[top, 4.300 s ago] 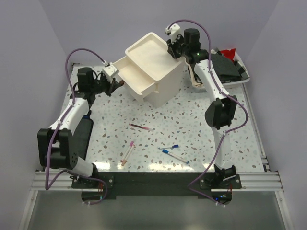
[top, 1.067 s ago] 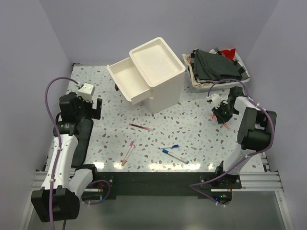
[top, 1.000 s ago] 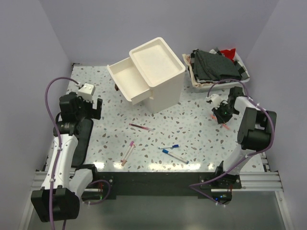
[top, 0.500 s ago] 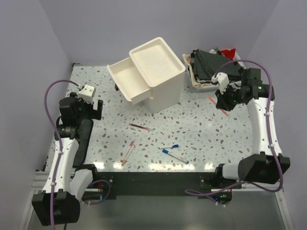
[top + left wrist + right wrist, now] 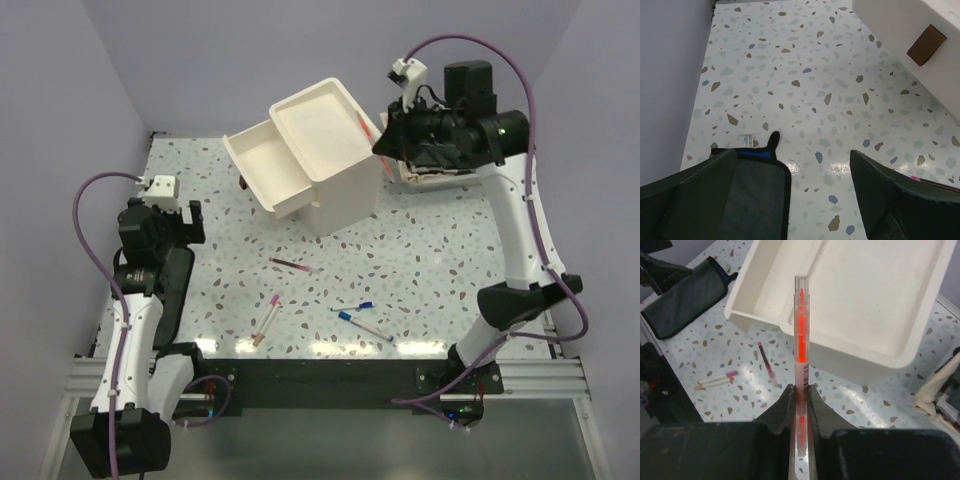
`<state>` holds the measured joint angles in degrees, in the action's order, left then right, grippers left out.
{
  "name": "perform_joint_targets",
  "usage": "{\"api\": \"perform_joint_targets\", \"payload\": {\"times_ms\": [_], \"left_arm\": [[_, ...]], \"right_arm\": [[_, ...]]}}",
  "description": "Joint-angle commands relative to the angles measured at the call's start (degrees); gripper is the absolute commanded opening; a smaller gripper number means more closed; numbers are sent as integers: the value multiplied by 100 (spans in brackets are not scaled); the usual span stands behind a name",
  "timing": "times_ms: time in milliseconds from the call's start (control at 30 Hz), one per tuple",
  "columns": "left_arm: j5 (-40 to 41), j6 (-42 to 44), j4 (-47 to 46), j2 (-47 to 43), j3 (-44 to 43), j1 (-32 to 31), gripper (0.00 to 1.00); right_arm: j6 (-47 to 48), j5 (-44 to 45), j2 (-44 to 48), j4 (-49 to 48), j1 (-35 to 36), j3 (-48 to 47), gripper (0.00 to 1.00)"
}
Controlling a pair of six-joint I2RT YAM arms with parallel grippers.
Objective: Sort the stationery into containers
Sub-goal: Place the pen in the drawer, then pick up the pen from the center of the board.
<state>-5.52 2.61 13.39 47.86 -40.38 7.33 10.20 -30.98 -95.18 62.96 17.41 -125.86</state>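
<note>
The open top drawer (image 5: pixel 268 168) is empty, so my right gripper will next carry the orange pen (image 5: pixel 366 126) to the left in the top view and let go of it over the drawer.
My right gripper (image 5: pixel 381 146) is shut on an orange pen (image 5: pixel 366 126), held in the air at the right edge of the cream-white cabinet (image 5: pixel 328 128). In the right wrist view the orange pen (image 5: pixel 801 335) sticks out between the fingers (image 5: pixel 785 405), over the cabinet top (image 5: pixel 875 290) and beside the open top drawer (image 5: pixel 765 285). A maroon pen (image 5: pixel 293 265), pink pens (image 5: pixel 268 318) and blue-capped pens (image 5: pixel 360 318) lie on the table. My left gripper (image 5: pixel 190 224) stands open at the far left, with nothing between its fingers (image 5: pixel 890 195).
A dark pouch (image 5: pixel 175 285) lies on the table under the left arm, and the pouch (image 5: pixel 757 195) shows between the left fingers. A brown drawer handle (image 5: pixel 926 45) is at the upper right there. The white tray (image 5: pixel 412 176) is mostly hidden behind the right arm.
The right arm rose from the table's right side with the orange pen and swung left to the cabinet. The left arm drew back from the cabinet and opened.
</note>
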Motion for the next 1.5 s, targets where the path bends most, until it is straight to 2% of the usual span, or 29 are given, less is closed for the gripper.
{"api": "perform_joint_targets", "payload": {"times_ms": [0,133,300,467,800,833,867,900,933,1067,1167,1233,1267,1333,1367,1433,1467], "left_arm": [[411,-217,5,-241,-189,145,100],[455,-367,146,-356,-216,198,100],[315,-332,226,-382,-216,207,100],[183,-340,322,-409,-251,277,100],[-151,-419,419,-373,-295,593,100],[-186,-428,419,-373,-286,620,100],[-221,-437,428,-382,-277,638,100],[-282,-446,437,-391,-269,673,100],[-309,-446,445,-391,-260,690,100],[-345,-411,384,-470,-181,699,100],[-344,-411,279,-488,-146,699,100],[-397,-428,209,-505,-154,691,100],[-441,-419,182,-505,-154,691,100],[-494,-384,103,-514,-111,691,100],[-520,-367,77,-523,-76,699,100],[-555,-340,6,-540,12,691,100],[-547,-323,-11,-549,47,691,100]], "right_arm": [[-1204,425,-641,-556,780,-1000,0],[-1423,698,-1335,-723,1509,-1651,0],[-1818,813,-2003,-1031,1862,-2239,0],[-1977,927,-2812,-1172,1942,-2671,0],[-2118,813,-3621,-1374,2029,-3058,0],[-2118,865,-3657,-1374,2030,-3076,4],[-2110,892,-3675,-1357,2038,-3102,15],[-2101,927,-3683,-1348,2047,-3120,28],[-2092,971,-3640,-1339,2056,-3120,45],[-1838,936,-3254,-1295,2047,-3023,60],[-1435,813,-2772,-1147,2047,-2725,66],[-1074,787,-2446,-962,2047,-2278,64],[-516,787,-2105,-656,2047,-1824,63],[-73,857,-1577,-539,2047,-963,60],[408,892,-809,-800,2047,374,59],[1008,971,4,-1257,2056,1856,54],[1489,1050,443,-1608,2056,3108,54]]}}
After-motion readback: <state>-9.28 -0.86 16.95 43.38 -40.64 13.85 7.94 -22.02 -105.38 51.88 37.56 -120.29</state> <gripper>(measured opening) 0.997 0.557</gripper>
